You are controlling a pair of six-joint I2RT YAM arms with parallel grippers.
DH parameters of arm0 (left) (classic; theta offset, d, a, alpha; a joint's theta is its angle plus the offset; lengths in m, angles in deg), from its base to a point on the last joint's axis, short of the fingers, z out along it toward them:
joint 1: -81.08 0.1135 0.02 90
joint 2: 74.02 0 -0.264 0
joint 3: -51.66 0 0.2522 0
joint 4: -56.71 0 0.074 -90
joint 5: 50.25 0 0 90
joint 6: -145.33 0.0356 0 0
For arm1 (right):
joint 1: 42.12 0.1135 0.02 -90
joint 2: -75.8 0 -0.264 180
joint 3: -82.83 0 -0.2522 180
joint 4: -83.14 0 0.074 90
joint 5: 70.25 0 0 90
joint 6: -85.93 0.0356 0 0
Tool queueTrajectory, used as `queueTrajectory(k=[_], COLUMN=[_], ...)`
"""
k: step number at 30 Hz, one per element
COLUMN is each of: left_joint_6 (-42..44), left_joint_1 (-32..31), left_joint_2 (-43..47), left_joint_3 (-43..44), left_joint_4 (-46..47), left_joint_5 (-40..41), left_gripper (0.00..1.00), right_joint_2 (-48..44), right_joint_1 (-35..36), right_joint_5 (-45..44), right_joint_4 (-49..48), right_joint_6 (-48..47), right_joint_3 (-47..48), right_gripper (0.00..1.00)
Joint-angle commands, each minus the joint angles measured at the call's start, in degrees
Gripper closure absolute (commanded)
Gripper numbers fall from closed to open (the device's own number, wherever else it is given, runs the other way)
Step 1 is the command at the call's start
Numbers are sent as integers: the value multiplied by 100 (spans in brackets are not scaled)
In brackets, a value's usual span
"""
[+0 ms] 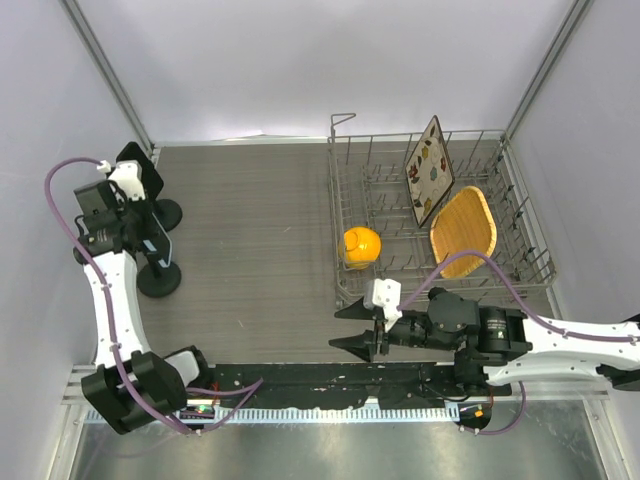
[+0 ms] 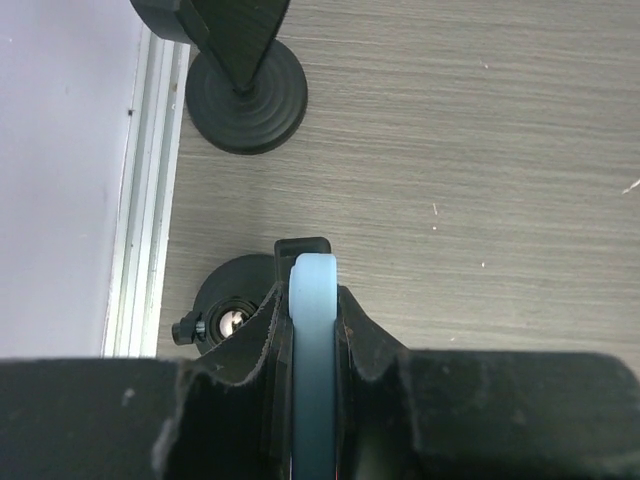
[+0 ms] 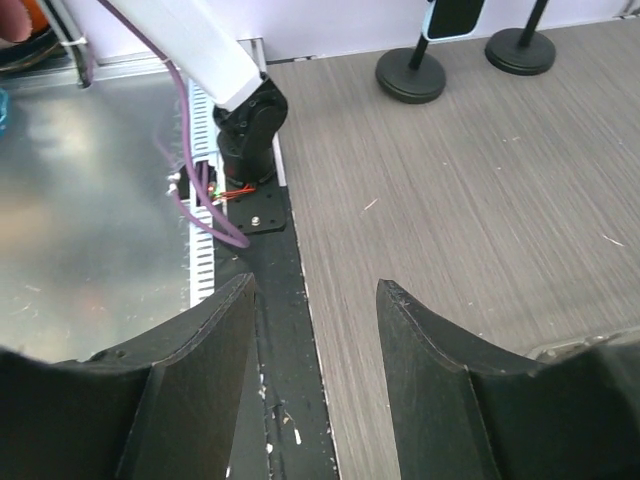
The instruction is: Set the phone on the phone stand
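Note:
The robot's left gripper needs to move toward the nearby wall and let go of the phone [image 2: 313, 340] on the near phone stand's black plate [image 2: 289, 247], because that plate is close beside the phone.
The phone [image 2: 313, 340], in a light-blue case, stands on edge between the jaws of my left gripper [image 2: 308, 300], which is shut on it. From above, the phone [image 1: 163, 245] hangs at the table's far left in the left gripper [image 1: 145, 240]. It is just over the near phone stand [image 1: 158, 281], whose round black base [image 2: 228, 300] with a ball joint shows beneath it. Whether the phone touches the stand's cradle I cannot tell. My right gripper [image 1: 345, 328] hovers open near the front edge with nothing in it [image 3: 315, 300].
A second black stand [image 1: 167, 213] with a flat plate on top sits just behind the first, close to the left wall. At the back right a wire dish rack [image 1: 345, 190] holds an orange cup [image 1: 361, 246], a patterned plate [image 1: 428, 170] and a yellow woven plate [image 1: 463, 232].

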State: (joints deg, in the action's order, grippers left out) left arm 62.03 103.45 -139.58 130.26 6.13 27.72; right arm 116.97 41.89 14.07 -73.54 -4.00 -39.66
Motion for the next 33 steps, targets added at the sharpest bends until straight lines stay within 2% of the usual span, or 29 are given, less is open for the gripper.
queueTrajectory(k=[1, 5, 6, 9, 10, 13, 18, 21, 27, 33], left_joint_6=[1041, 1484, 1379, 1062, 1062, 1079, 1280, 1492, 1237, 1396], left_joint_1=[101, 284, 381, 663, 733, 960, 1804, 1947, 1947, 1973], left_joint_2=[263, 175, 245, 1070, 1202, 1142, 546, 352, -9, -27], left_joint_3=[-349, -401, -489, -1576, -1727, -1790, -1291, -975, -649, -937], left_joint_4=[-115, -11, 452, 1568, 1703, 1528, 1134, 966, 1221, 1080], left_joint_5=[-624, -931, -933, -890, -897, -1037, -2574, -2444, -2804, -2716], left_gripper=[100, 100, 100, 100, 100, 100, 100, 100, 100, 100], right_joint_2=[-336, -513, -548, -680, -732, -908, -1005, -1014, -917, -900], right_joint_1=[-16, 10, 45, 247, 352, 528, 942, 1039, 1039, 1039], right_joint_5=[767, 1217, 1270, 1051, 981, 691, -151, -364, -356, -487], right_joint_4=[-192, -279, -297, -253, -244, -244, -69, -42, -7, 28], right_joint_6=[150, 423, 432, 406, 388, 370, 265, 247, 230, 203], right_joint_3=[-120, -244, -270, -235, -252, -314, -253, -261, -235, -217], right_gripper=[43, 43, 43, 43, 43, 42, 41, 41, 41, 41])
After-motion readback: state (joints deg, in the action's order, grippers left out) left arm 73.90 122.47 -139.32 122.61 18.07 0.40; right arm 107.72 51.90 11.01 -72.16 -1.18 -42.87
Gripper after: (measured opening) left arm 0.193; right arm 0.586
